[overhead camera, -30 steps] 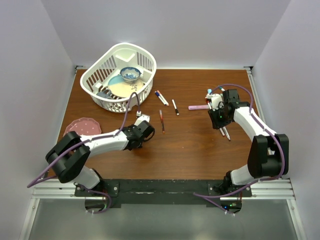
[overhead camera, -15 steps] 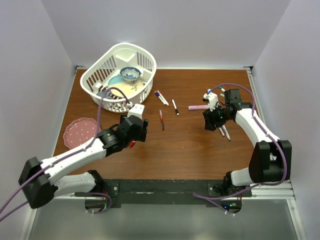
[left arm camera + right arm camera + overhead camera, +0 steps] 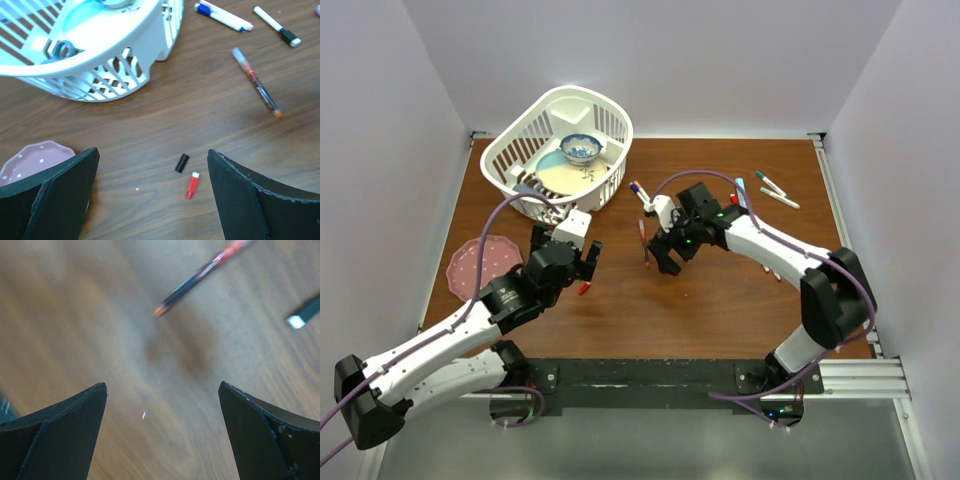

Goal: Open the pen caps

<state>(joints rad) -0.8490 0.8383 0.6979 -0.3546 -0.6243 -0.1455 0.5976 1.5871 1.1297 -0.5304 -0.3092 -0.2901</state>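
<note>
I will next lower my right gripper's open fingers to the left in the top view onto the thin pen's dark end, because it is below the gripper and to that side.
My left gripper is open above the bare wood, and a black pen cap and a red pen cap lie loose between its fingers. The red cap also shows from above, just beyond the left gripper. A red-and-dark pen lies further out. My right gripper hangs open and empty beside that pen, whose tip appears blurred ahead of the right gripper. Three more pens, one blue-ended and one black-ended among them, lie behind.
A white basket holding a bowl and plate stands at the back left. A pink plate lies at the left edge. More pens lie at the back right, and others are partly hidden under the right arm.
Both grippers have opened. The left arm rose almost straight up, leaving the red cap on the table. The right arm swung from the right-hand pens to the middle pen.
</note>
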